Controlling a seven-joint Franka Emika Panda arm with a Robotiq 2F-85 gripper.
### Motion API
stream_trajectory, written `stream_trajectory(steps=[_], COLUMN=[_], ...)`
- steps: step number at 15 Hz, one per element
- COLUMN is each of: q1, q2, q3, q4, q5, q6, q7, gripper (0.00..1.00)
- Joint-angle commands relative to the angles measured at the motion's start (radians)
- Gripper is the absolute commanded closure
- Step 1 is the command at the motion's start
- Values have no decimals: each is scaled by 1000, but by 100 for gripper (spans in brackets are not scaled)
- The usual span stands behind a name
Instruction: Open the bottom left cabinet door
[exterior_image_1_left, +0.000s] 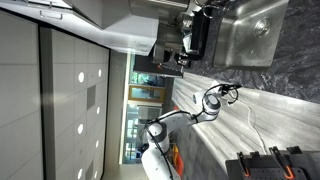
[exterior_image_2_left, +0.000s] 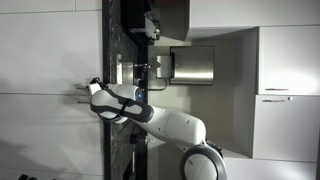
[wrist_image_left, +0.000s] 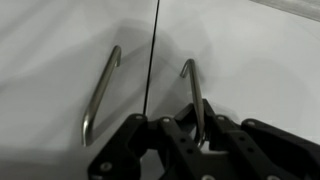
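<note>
The held door is still flush with its neighbour (wrist_image_left: 50, 50), so my gripper draws back from the cabinet fronts next, swinging it open, then releases the handle (wrist_image_left: 198, 106).
The wrist view shows two glossy pale grey-white cabinet doors meeting at a dark seam. Each has a curved metal bar handle. My gripper (wrist_image_left: 196, 135) is closed around the handle (wrist_image_left: 192, 95) of the door on the right of the seam (wrist_image_left: 250, 60). That door looks flush with its neighbour (wrist_image_left: 50, 50), whose handle (wrist_image_left: 100, 95) is free. In both exterior views the arm reaches to the cabinet fronts (exterior_image_1_left: 200, 130) (exterior_image_2_left: 50, 60), with the gripper (exterior_image_1_left: 228, 93) (exterior_image_2_left: 84, 88) against them. These views do not show which door it holds.
A dark speckled stone counter (exterior_image_1_left: 290, 70) (exterior_image_2_left: 112, 60) runs along the cabinets and holds a steel sink (exterior_image_1_left: 255, 30) (exterior_image_2_left: 195, 65). A black appliance (exterior_image_1_left: 195, 35) stands beside the sink. The robot's white base (exterior_image_2_left: 190, 135) stands close to the counter.
</note>
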Motion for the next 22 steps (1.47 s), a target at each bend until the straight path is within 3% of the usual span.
stream_trajectory(steps=[1, 20, 21, 22], q1=[75, 387, 403, 421], q2=[-84, -110, -111, -112], q3=[37, 37, 34, 30], q4=[-86, -282, -285, -288], q5=[-4, 294, 310, 324], q6=[50, 255, 255, 254], q7=[-68, 101, 110, 116], gripper=[98, 98, 69, 64])
